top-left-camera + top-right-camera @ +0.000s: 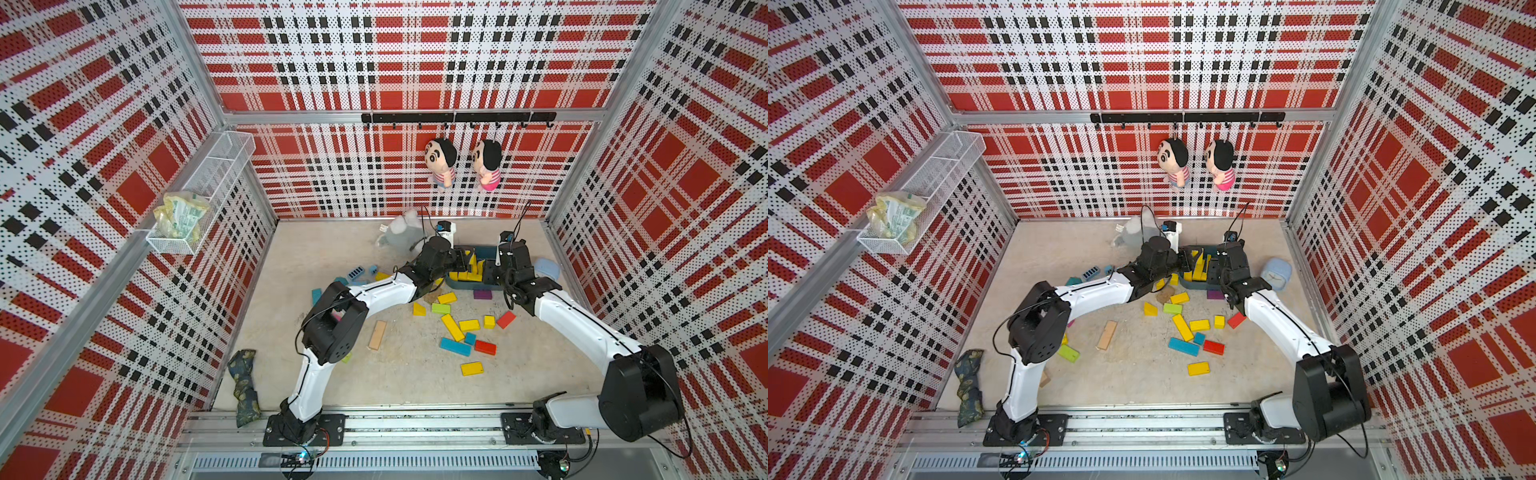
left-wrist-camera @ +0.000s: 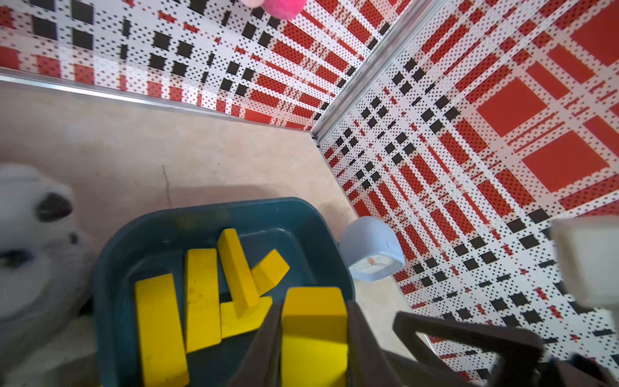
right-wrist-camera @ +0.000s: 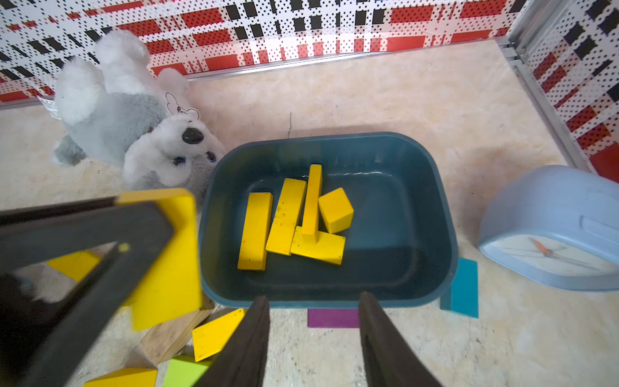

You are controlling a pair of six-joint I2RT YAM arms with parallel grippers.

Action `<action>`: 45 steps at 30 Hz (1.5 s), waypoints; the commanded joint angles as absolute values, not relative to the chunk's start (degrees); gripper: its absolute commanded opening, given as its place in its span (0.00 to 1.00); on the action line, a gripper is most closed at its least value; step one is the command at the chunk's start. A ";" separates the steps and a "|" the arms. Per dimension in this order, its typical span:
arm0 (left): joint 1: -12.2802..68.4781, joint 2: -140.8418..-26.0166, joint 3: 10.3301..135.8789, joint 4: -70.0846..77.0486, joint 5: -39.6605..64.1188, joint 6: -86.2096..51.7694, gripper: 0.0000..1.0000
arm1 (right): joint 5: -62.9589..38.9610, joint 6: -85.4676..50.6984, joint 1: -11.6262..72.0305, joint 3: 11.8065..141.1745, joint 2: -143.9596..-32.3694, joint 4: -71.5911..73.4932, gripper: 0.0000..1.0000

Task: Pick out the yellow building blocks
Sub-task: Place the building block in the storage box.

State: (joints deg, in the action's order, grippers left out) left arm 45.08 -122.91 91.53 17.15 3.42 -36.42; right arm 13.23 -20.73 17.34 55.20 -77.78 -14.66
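The left gripper moves farther in over the long yellow bars and releases the block next, as other yellow blocks already lie gathered in the teal bin.
My left gripper is shut on a yellow building block and holds it over the left side of the teal bin. Several yellow building blocks lie inside the bin, long bars, a flat brick and a cube. My right gripper stands open and empty at the bin's front rim, above the table. More yellow blocks lie loose on the table in both top views: a long bar, short bricks, a cube and a wedge.
A purple block lies under my right gripper, a lime-green brick and a wooden plank beside it. A grey koala plush sits left of the bin, a pale blue clock right. Blue and red blocks mix with the yellow ones.
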 commanded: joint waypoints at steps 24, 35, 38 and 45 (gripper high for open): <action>44.78 -133.39 106.26 6.43 -6.68 -35.03 0.60 | 13.48 -16.90 17.01 54.75 -74.80 -17.22 0.47; 37.84 -107.80 74.74 15.62 -14.25 -43.06 0.59 | -8.37 10.97 25.79 50.81 -74.80 -5.49 0.54; 36.06 -101.15 66.37 16.11 -17.40 -44.77 0.59 | -14.68 20.63 29.29 50.46 -77.77 -5.64 0.55; 31.39 -88.53 51.76 14.64 -23.52 -51.80 0.60 | -20.13 33.39 34.43 56.41 -90.53 -10.10 0.61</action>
